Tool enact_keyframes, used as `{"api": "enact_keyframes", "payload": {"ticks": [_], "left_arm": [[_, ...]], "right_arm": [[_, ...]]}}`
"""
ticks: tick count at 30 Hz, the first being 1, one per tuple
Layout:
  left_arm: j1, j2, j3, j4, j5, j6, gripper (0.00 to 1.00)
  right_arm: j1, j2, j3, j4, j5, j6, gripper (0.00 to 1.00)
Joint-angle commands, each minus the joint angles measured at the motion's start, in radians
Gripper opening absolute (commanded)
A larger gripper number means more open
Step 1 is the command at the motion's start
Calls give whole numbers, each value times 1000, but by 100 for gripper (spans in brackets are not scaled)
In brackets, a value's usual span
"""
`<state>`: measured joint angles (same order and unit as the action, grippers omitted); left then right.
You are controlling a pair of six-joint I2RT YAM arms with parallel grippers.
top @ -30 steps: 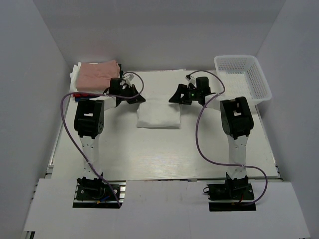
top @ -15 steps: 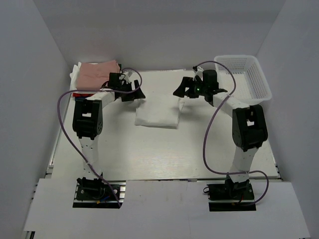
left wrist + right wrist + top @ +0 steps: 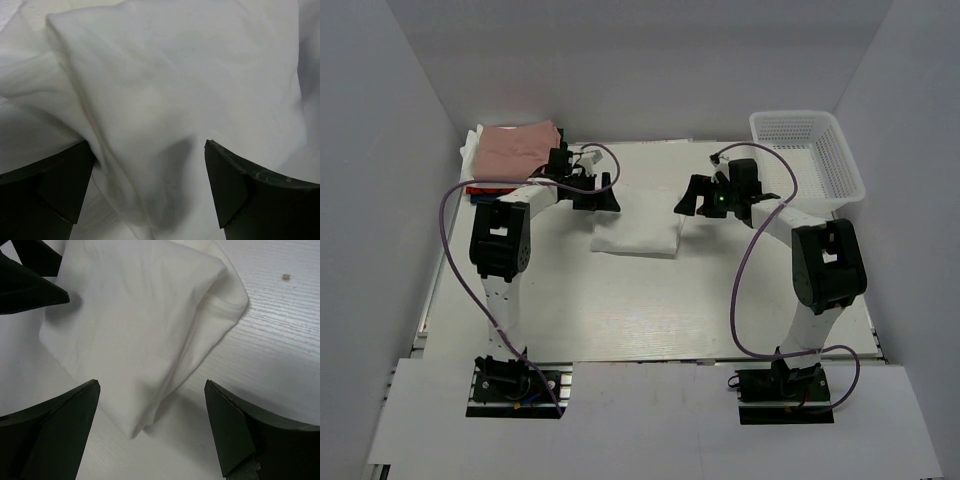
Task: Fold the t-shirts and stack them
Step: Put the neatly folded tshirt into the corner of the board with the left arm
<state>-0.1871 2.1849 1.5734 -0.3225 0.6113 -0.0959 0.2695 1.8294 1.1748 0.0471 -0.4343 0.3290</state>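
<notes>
I should next lower my left gripper onto the white t-shirt's folded edge (image 3: 124, 191) on the side of the stack and close it, because that fold already runs between its fingers.
A folded white t-shirt (image 3: 638, 232) lies in the middle of the table. My left gripper (image 3: 604, 196) hovers open over its left back corner; in the left wrist view the white cloth (image 3: 165, 100) fills the space between the spread fingers. My right gripper (image 3: 692, 195) stands open at the shirt's right back corner; the right wrist view shows the folded corner (image 3: 140, 335) between its wide-apart fingers, nothing gripped. At the back left is a stack of folded t-shirts, a dusty-pink one (image 3: 515, 150) on top, with a red edge (image 3: 480, 190) below.
A white mesh basket (image 3: 810, 155) stands at the back right. Purple cables loop from both arms. The white table (image 3: 620, 300) is walled by white panels on three sides.
The left gripper opened and let go of the white shirt. Both arms shifted: the left one slightly right, the right one up, to the right and slightly to the front. The shirt stays folded.
</notes>
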Motion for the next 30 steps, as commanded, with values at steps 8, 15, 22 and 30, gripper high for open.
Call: {"api": "enact_keyframes", "payload": {"ticks": [8,15,22,30], "left_arm": [[-66,81,74,-136,31,97,56],[-66,72,112,-106,53,74,0],[-45,9,327,-211,-7,185,0],[-35,-120,422,-303,-139,432,0]], "right_arm": [[-4,-111,-53,14,23,-24,91],[-9,-189,-109,20,58,-39,91],[-12,-265,-171,20,98,-54,91],[-13,-285,-161,-3,121,-88,91]]}}
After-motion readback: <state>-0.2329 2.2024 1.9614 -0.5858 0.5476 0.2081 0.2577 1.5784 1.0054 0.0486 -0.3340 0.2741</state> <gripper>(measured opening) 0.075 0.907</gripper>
